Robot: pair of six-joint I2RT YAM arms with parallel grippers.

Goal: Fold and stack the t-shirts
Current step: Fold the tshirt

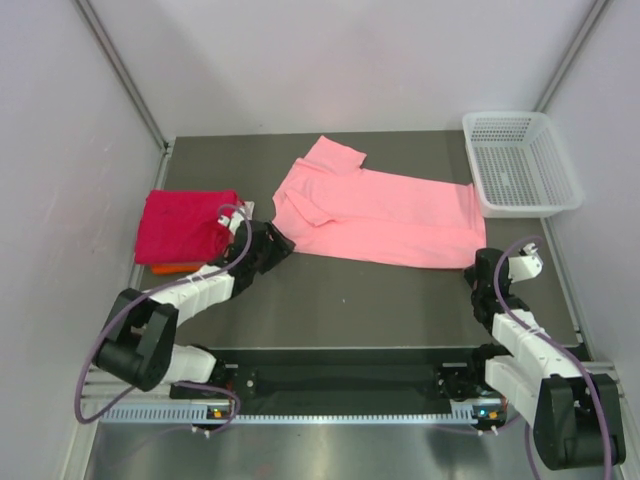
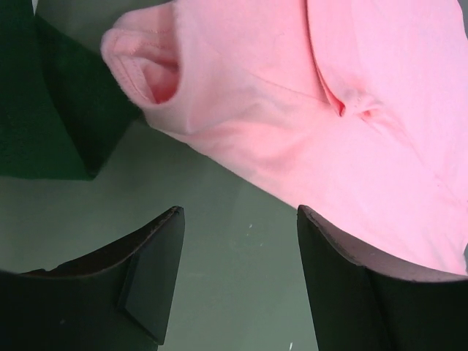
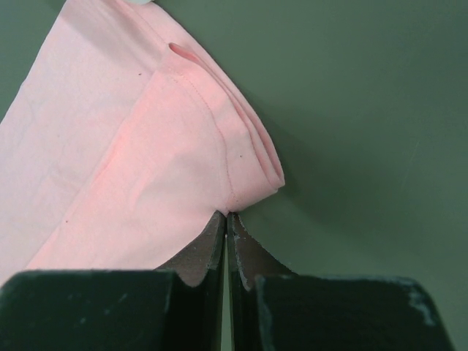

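Note:
The left gripper should next go down toward the left in its wrist view and close on the shirt's rumpled near corner (image 2: 155,110), because its open fingers are only around bare table.
A light salmon-pink t-shirt (image 1: 380,215) lies folded lengthwise across the middle of the table, collar end to the left. My left gripper (image 1: 278,243) is open and empty just off its near-left edge; in the left wrist view its fingertips (image 2: 241,241) straddle bare table, with the right one touching the shirt (image 2: 292,110). My right gripper (image 1: 478,262) is shut, its tips (image 3: 228,216) pinching the near-right hem corner of the shirt (image 3: 146,161). A folded magenta-red t-shirt (image 1: 185,225) lies on a folded orange one (image 1: 175,267) at the left.
A white mesh basket (image 1: 520,165) stands at the back right corner. Grey walls close in the table on the left, back and right. The stack of folded shirts lies right beside my left arm.

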